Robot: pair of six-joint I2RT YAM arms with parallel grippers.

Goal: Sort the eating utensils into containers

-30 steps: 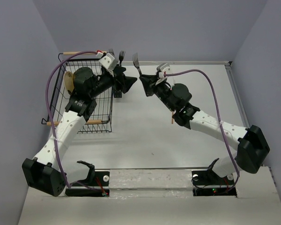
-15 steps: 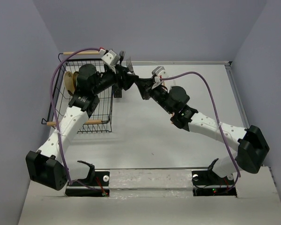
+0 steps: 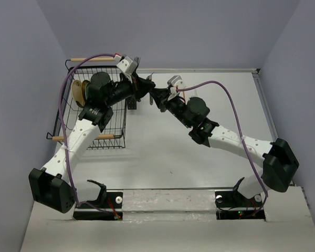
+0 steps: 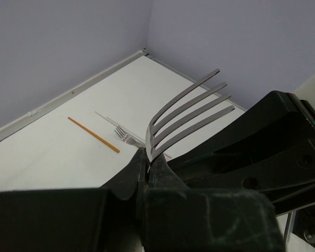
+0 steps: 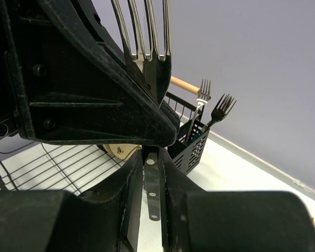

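Observation:
My left gripper moves to the forks' black container next, below it and to its left in the top view. Then it lowers the fork's handle in and releases.
One silver fork (image 5: 144, 31) with a dark riveted handle (image 5: 153, 185) is held by both grippers at once. My right gripper (image 5: 152, 157) is shut on the handle. My left gripper (image 4: 147, 157) is shut on the neck just below the tines (image 4: 189, 113). The two grippers meet beside the rack, left gripper (image 3: 145, 87) and right gripper (image 3: 157, 97). A black slotted container (image 5: 191, 147) holds two forks (image 5: 203, 92) upright. On the table lie a wooden chopstick (image 4: 93, 135) and another fork (image 4: 127, 137).
The black wire dish rack (image 3: 97, 134) with wooden handles (image 5: 184, 85) stands at the left, a tan plate (image 3: 79, 92) upright in it. The container (image 3: 132, 104) hangs at the rack's right side. Purple walls close the table's far and side edges.
My left gripper swung right to the fork and shut on its neck. My right arm carried the fork left toward the rack, its grip unchanged.

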